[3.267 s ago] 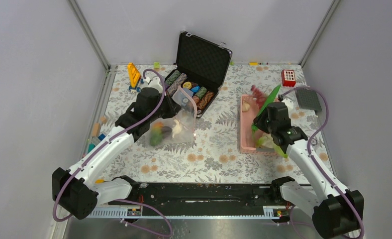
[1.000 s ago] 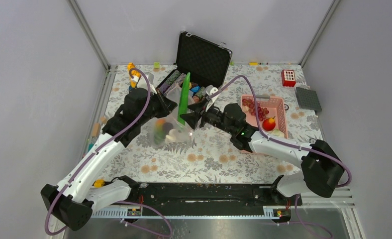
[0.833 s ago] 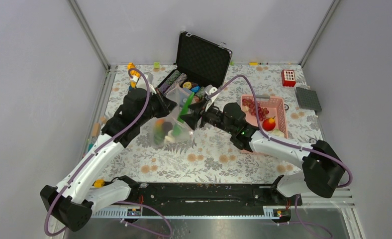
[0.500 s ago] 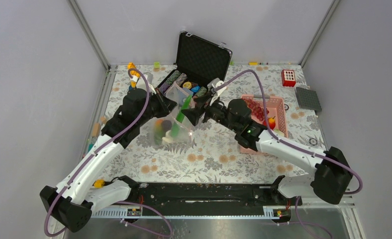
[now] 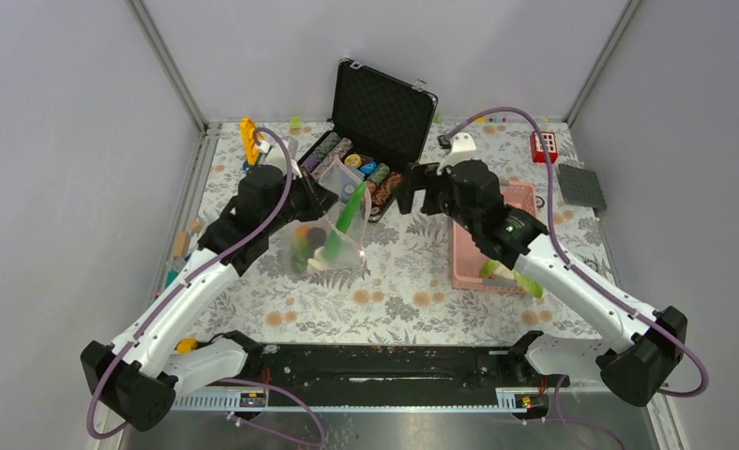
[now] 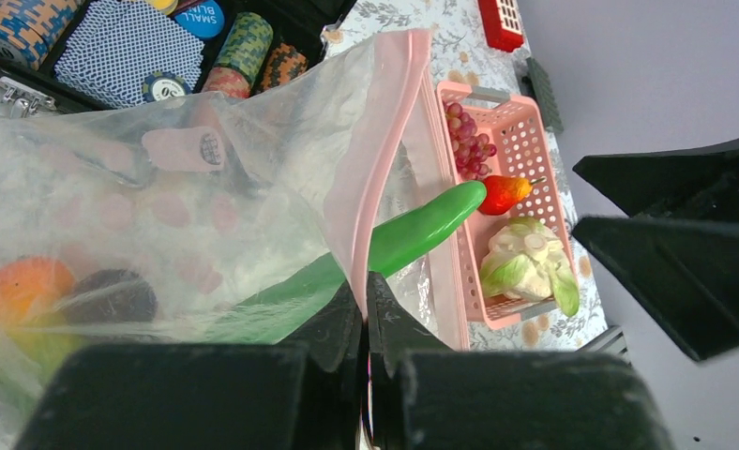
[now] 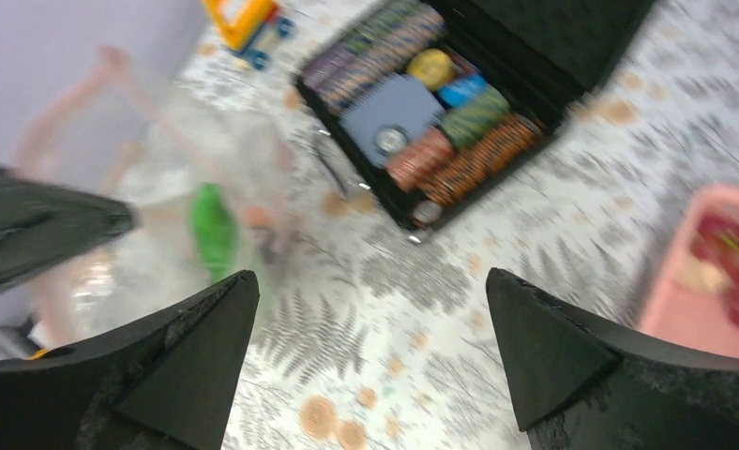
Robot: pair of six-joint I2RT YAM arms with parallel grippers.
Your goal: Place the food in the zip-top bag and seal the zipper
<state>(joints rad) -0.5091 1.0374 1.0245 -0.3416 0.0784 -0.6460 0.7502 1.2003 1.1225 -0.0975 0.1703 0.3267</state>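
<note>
The grapes are still in the pink basket, below my right gripper and toward the right in its wrist view, so it needs to swing that way and down onto them next.
My left gripper [image 5: 314, 199] is shut on the pink zipper [image 6: 384, 159] of the clear zip-top bag [image 5: 333, 246], holding its mouth up. The long green vegetable [image 5: 347, 214] stands in the bag with its tip [image 6: 431, 225] poking out of the mouth. An orange mango [image 6: 30, 286] and a dark piece [image 6: 113, 295] lie inside. My right gripper [image 5: 411, 190] hangs open and empty just right of the bag, fingers wide [image 7: 370, 277]. Grapes [image 6: 467, 141], a red fruit [image 6: 502, 192] and leafy pieces [image 6: 525, 262] lie in the pink basket [image 5: 461, 264].
An open black case of poker chips [image 5: 375, 131] stands behind the bag. A yellow toy [image 5: 251, 139] is at the back left, a red block [image 5: 543, 145] and a grey plate [image 5: 581, 186] at the back right. Small blocks [image 5: 180, 248] lie by the left wall.
My right gripper let go of the long green vegetable, which slid down into the bag, then opened wide and drew back to the right. The left gripper kept its hold.
</note>
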